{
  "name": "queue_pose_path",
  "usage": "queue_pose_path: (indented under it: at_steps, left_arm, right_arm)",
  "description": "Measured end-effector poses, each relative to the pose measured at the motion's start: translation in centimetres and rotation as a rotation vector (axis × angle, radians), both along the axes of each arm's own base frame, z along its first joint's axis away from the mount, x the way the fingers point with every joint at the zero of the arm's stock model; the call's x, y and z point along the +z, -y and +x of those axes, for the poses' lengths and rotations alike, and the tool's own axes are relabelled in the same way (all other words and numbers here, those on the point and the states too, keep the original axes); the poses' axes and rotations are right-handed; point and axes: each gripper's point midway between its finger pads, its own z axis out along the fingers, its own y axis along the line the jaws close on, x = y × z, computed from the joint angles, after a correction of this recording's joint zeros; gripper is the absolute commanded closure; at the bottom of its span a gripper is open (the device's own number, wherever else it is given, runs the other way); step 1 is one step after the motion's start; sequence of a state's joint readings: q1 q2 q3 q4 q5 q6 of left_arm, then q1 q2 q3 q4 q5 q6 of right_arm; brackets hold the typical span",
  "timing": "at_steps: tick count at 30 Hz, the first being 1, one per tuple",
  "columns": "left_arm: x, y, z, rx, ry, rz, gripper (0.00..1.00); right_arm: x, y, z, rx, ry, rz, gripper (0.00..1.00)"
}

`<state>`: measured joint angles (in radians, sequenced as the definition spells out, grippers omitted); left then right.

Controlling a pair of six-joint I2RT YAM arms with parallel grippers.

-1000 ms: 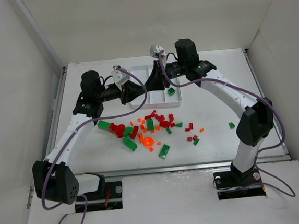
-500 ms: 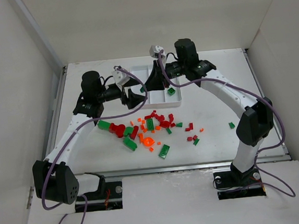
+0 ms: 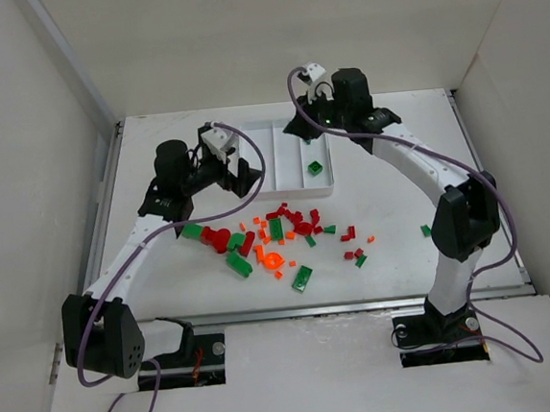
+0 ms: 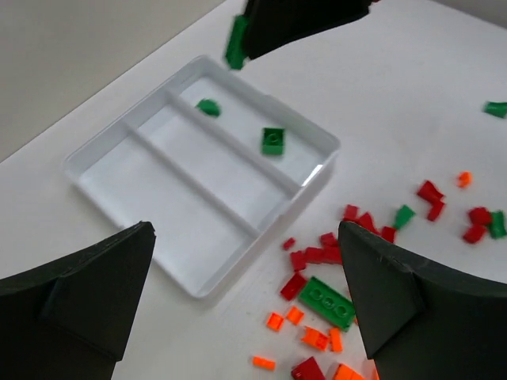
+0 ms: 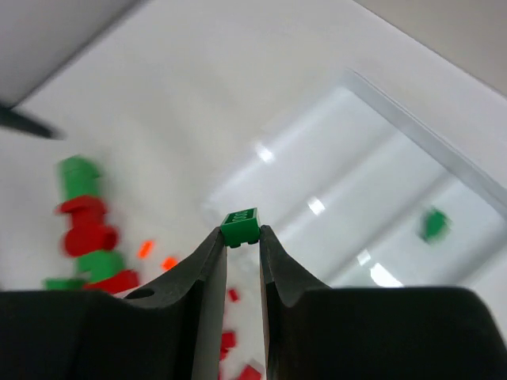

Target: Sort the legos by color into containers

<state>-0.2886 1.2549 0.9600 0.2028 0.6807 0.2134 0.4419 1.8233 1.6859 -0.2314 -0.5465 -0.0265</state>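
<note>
The right gripper tips down over the gap between the tray's green legos next and lets go, as this spot lies below, to the gripper's right in the top view.
The white tray [image 3: 288,190] has three long containers; two green legos [image 4: 273,141] [image 4: 208,107] lie in the right-hand one [image 3: 316,169], and the other two show nothing inside. My right gripper [image 3: 301,131] hangs over the tray's far right part, shut on a small green lego [image 5: 240,226], which also shows in the left wrist view [image 4: 235,43]. My left gripper [image 4: 245,317] stands wide open and holds nothing, just off the tray's near left corner [image 3: 234,173]. Red, green and orange legos [image 3: 277,230] lie scattered on the table in front of the tray.
A stray green lego [image 3: 426,230] lies far right, and a few red and green ones [image 3: 354,252] sit right of the main pile. Larger green and red pieces [image 3: 222,241] lie on the left. White walls enclose the table.
My left gripper went from shut to wide open and drew back slightly left of the tray. My right gripper sank and shifted toward the tray's far right, with the green lego still in it.
</note>
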Motion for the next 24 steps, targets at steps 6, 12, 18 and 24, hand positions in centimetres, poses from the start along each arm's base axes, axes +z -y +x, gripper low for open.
queue_pose_path:
  at_steps: [6,12,18,24]
  left_arm:
    - [-1.7,-3.9,2.8,0.281,-0.006,0.067,0.0]
    - [-2.4,-5.3,3.2,0.358,0.003,0.102,0.0]
    - [-2.1,-5.5,3.0,0.366,0.016,0.104,0.0]
    - [-2.1,-5.5,3.0,0.364,0.02,0.108,0.0]
  right_arm:
    - [-8.8,5.7,7.5,-0.443,-0.18,-0.145,1.0]
    - [-16.2,8.9,10.0,-0.615,-0.29,-0.259,0.98]
    - [-17.0,9.2,11.7,-0.663,-0.292,-0.285,0.33]
    - [-16.2,9.6,11.7,-0.677,-0.276,-0.295,0.13]
